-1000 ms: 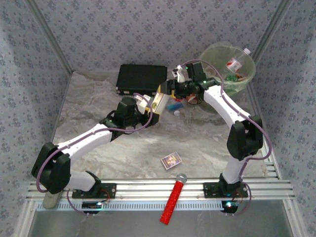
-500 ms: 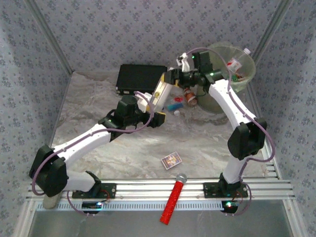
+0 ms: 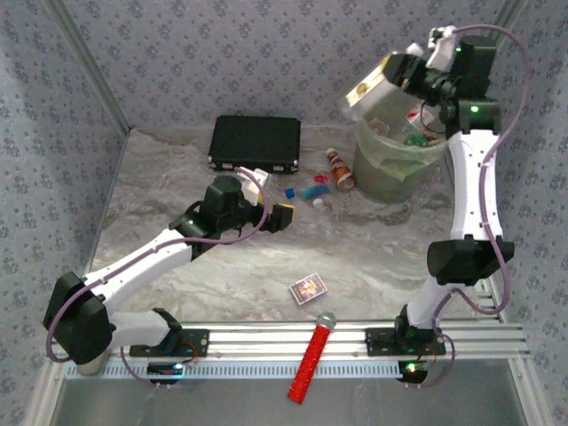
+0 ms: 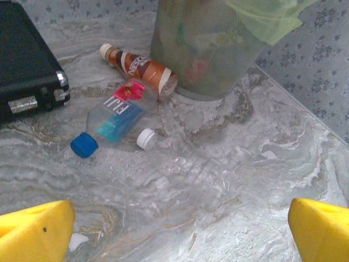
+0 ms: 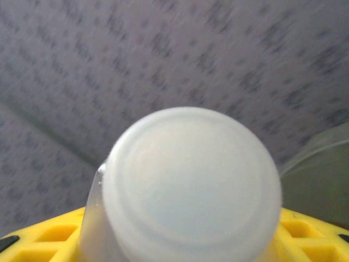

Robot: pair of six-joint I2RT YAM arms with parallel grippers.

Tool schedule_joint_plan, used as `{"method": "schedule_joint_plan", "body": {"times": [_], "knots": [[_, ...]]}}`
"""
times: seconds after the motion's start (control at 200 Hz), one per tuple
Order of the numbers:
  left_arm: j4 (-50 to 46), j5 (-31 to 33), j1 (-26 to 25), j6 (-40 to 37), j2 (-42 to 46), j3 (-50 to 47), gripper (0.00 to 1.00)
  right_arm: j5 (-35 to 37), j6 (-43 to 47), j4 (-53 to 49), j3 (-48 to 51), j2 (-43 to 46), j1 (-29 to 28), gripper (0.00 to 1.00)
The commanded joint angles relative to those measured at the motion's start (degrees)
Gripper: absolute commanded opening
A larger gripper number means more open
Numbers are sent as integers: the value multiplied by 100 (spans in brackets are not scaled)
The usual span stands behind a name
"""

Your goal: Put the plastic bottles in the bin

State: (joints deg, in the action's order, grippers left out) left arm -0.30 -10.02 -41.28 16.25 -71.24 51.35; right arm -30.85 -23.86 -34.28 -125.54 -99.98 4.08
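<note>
The pale plastic bottle (image 3: 366,89) still hangs high above the bin's rim. My right gripper lowers down toward the opening of the bin next and releases it.
High over the far rim of the pale green bin (image 3: 390,164), my right gripper (image 3: 401,71) is shut on a pale plastic bottle (image 3: 366,89). In the right wrist view the bottle's white cap (image 5: 191,185) sits between the yellow fingers of the right gripper (image 5: 185,240). Several bottles lie inside the bin. On the table by the bin (image 4: 207,49) lie an orange-brown bottle (image 4: 143,66), a clear blue-capped bottle (image 4: 117,117) and a white cap (image 4: 146,139). My left gripper (image 3: 273,197) stands open and empty, low over the table short of them, fingertips (image 4: 32,232) wide apart.
A flat black case (image 3: 255,142) lies at the back, left of the bottles. A small patterned card box (image 3: 308,288) sits mid-table and a red microphone (image 3: 312,359) lies on the front rail. Patterned walls close in behind and beside the bin.
The left gripper opened and let go of the pale bottle. The right gripper kept it and rose up and right, from beside the case to above the bin.
</note>
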Motion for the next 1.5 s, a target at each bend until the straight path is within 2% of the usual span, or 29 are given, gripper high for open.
{"method": "schedule_joint_plan", "body": {"times": [0.0, 0.14, 0.285, 0.685, 1.119, 1.319, 1.419, 1.494], "knots": [[-47, 62, -22, 100, 49, -38, 100, 853, 259, -43, -235, 96, 276, 50], [-145, 97, -24, 89, 40, -2, 100, 1846, 538, 98, -153, 24, 471, 50], [-162, 107, -25, 131, 62, -17, 100, 2153, 676, 194, -137, -256, 500, 49], [-295, 210, -29, 185, 205, -114, 100, 2215, 725, 231, 86, -939, 313, 49], [-335, 276, -29, 168, 262, -187, 100, 2153, 361, 1016, 1857, -695, 102, 48], [-305, 291, -28, 177, 261, -242, 100, 2118, 230, 1145, 2270, -628, 86, 49], [-337, 292, -23, 177, 261, -229, 100, 2108, 297, 998, 2129, -605, 82, 51], [-359, 316, -23, 167, 277, -243, 100, 2171, 416, 751, 1858, -583, 59, 58]]}}
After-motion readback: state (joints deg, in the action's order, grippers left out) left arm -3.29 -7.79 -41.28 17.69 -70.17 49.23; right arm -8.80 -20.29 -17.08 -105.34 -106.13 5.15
